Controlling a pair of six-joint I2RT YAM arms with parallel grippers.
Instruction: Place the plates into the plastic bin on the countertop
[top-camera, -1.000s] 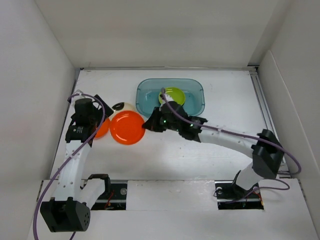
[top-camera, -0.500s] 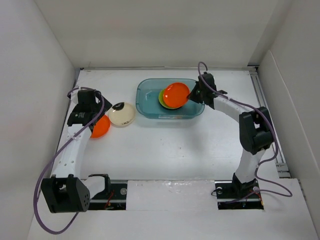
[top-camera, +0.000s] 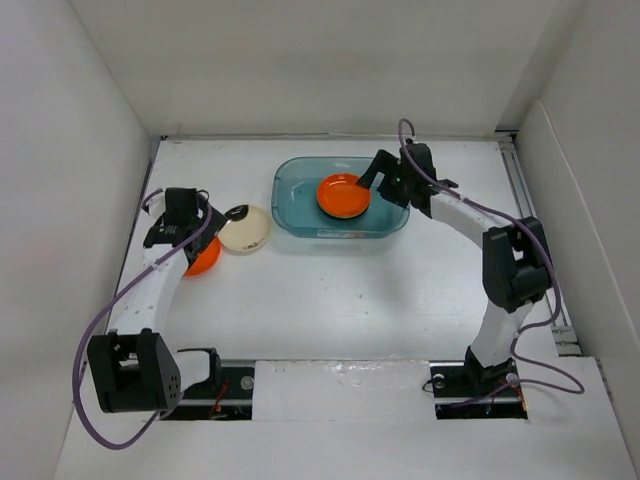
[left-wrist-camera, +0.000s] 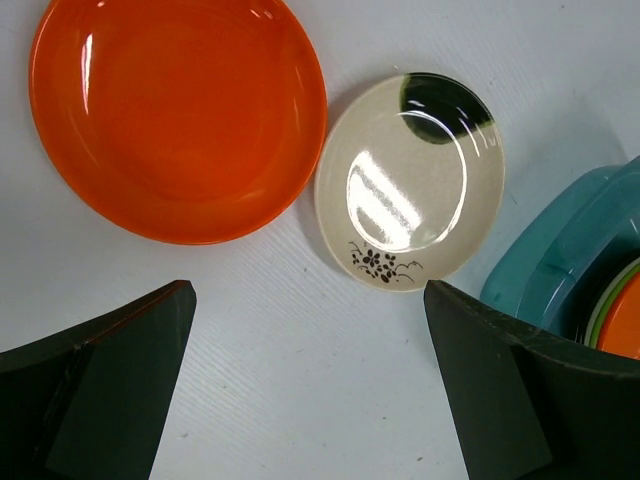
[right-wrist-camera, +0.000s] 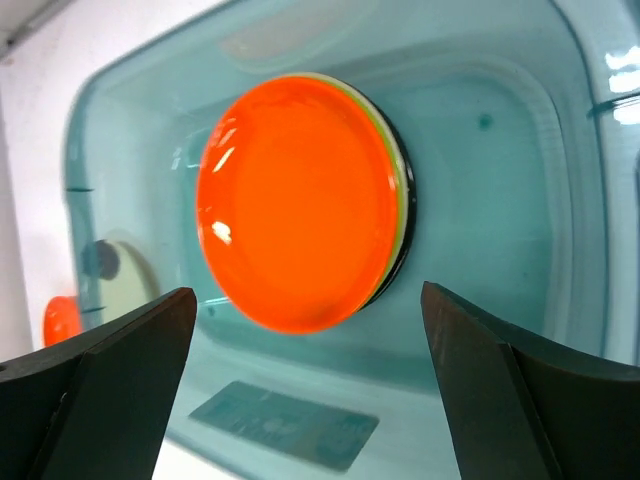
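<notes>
My left gripper should next move down and left in the top view onto the orange plate's rim away from the cream plate, because that rim is clear.
The teal plastic bin (top-camera: 290, 222) stands at the back middle of the white countertop (top-camera: 330, 300). An orange plate (top-camera: 343, 195) lies flat in it on top of a green and a black plate (right-wrist-camera: 402, 200). My right gripper (top-camera: 378, 180) hovers open over the bin's right part, nothing between its fingers (right-wrist-camera: 120, 380). On the countertop left of the bin lie a cream plate (top-camera: 245, 227) with a black patch and another orange plate (top-camera: 205, 256), partly under my left arm. My left gripper (top-camera: 197, 232) hangs open above them, apart from both plates (left-wrist-camera: 410, 195).
White panels wall the countertop on the left, back and right. The bin's near-left corner (left-wrist-camera: 565, 265) sits just right of the cream plate. A label (right-wrist-camera: 285, 425) is stuck on the bin's near wall.
The right gripper carried the orange plate from the countertop to the bin, opened and let it go; it now lies flat on the stack. The left arm shifted slightly.
</notes>
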